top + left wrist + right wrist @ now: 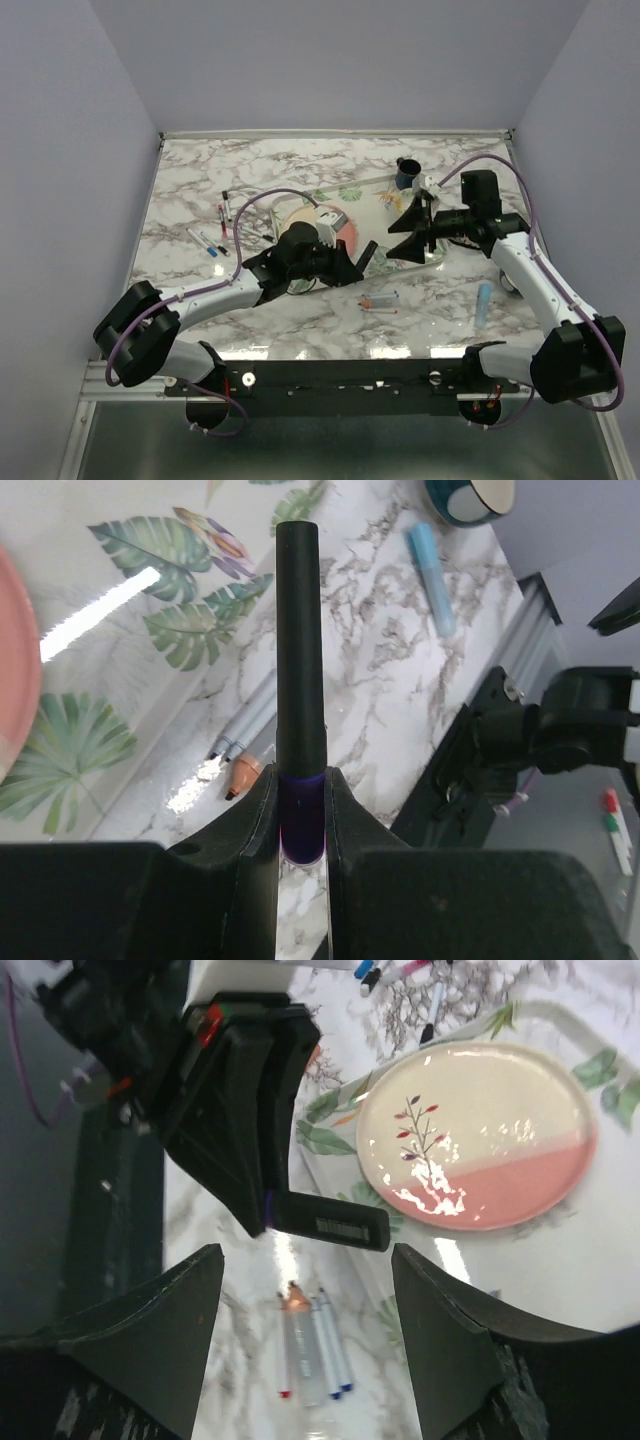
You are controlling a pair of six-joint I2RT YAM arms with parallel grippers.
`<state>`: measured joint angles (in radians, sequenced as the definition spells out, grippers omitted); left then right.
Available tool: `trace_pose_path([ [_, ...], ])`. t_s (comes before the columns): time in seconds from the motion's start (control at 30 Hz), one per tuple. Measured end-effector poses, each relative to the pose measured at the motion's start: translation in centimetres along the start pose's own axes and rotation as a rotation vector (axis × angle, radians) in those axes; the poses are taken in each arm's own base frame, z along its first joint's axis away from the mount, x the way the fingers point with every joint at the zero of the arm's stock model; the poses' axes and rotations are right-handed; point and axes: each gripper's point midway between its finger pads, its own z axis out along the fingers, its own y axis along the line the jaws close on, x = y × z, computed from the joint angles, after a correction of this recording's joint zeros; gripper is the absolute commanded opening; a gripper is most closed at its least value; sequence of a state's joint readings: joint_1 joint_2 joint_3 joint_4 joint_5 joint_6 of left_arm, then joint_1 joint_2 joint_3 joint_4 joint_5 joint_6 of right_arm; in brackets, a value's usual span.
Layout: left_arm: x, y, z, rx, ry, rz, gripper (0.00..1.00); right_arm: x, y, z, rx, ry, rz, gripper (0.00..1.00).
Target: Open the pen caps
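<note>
I should next carry my left gripper sideways and down to the marble beside the tray, as that spot is below it and to its left in the top view.
My left gripper (300, 815) is shut on the purple end of a black-barrelled pen (298, 640), which sticks straight out from between its fingers. In the top view that gripper (352, 266) hovers over the tray's near edge. My right gripper (305, 1310) faces it, open wide. The black pen (330, 1222) hangs level just beyond the right fingertips, touching neither. In the top view the right gripper (408, 222) sits right of the plate. Whether the purple end is one of the pen caps I cannot tell. Several thin pens with coloured caps (217, 228) lie at the left.
A pink-and-cream plate (348, 235) rests on a leaf-patterned tray (150, 610). Uncapped thin pens (318, 1350) lie on the marble below the grippers. A light-blue highlighter (484, 302) lies near the right arm. A dark cup (407, 173) stands at the back.
</note>
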<state>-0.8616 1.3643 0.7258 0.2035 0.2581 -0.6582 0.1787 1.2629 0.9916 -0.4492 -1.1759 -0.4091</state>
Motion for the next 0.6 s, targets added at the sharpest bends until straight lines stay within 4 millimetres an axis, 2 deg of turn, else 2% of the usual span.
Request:
trace_pose_path([
  [0.1, 0.6, -0.9, -0.7, 0.102, 0.048, -0.013, 0.00, 0.9, 1.2, -0.1, -0.042, 0.017, -0.203, 0.85],
  [0.2, 1.7, -1.3, -1.2, 0.158, 0.098, -0.026, 0.00, 2.7, 3.5, -0.1, -0.079, 0.030, -0.459, 0.85],
  [0.3, 2.8, -2.0, -1.6, 0.210, 0.150, -0.039, 0.00, 4.1, 5.2, 0.0, -0.113, 0.054, -0.621, 0.86],
  [0.4, 3.8, -2.5, -1.6, 0.254, 0.202, -0.062, 0.00, 5.0, 5.0, 0.4, -0.123, 0.093, -0.725, 0.85],
  [0.6, 5.6, -2.5, -1.0, 0.286, 0.297, -0.122, 0.00, 8.9, 5.4, 2.1, -0.185, 0.243, -0.878, 0.83],
])
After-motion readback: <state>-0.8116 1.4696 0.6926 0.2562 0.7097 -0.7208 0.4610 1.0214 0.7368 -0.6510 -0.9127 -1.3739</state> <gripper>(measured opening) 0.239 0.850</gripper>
